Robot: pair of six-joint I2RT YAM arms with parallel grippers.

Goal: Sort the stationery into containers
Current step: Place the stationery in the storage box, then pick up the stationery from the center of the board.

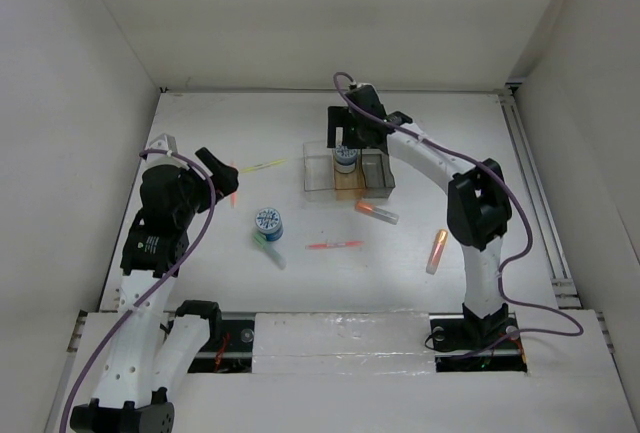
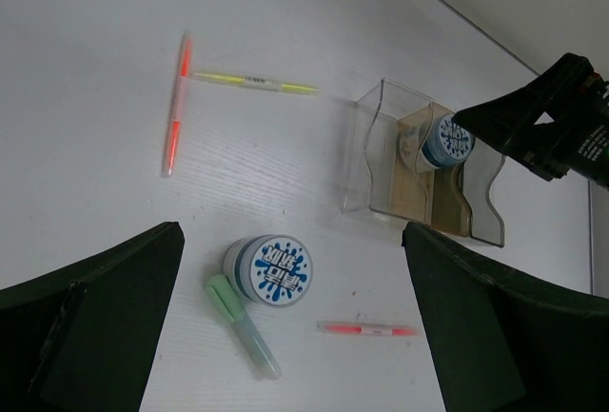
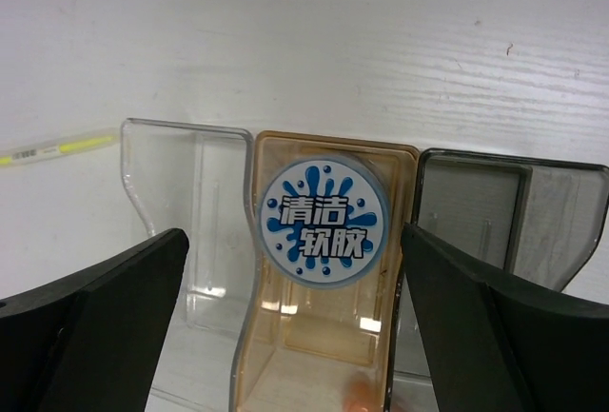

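Note:
Next, my left gripper will go down and to the right in the top view onto the second jar (image 1: 268, 223) (image 2: 271, 269), which lies below it on that side, still unsorted.
The three joined containers (image 1: 322, 175) stand at the back centre: clear (image 3: 190, 212), amber (image 3: 319, 336), smoky grey (image 3: 504, 212). One blue-white jar (image 3: 324, 220) sits in the amber bin. My right gripper (image 1: 345, 141) hangs open just above it, jaws wide apart and clear of the jar (image 1: 345, 158). The second jar (image 2: 271, 271) lies on the table beside a green marker (image 2: 243, 326), with a red pen (image 2: 369, 329) to its right. My left gripper (image 1: 222, 178) is open and empty, above the table to their left. An orange pen (image 2: 175, 107) and a yellow-green pen (image 2: 255, 82) lie further back.
Two orange markers (image 1: 377, 212) (image 1: 437, 250) lie right of centre, in front of the bins. White walls close in the table on the left, back and right. The right arm (image 1: 470, 203) arches over the right side of the table.

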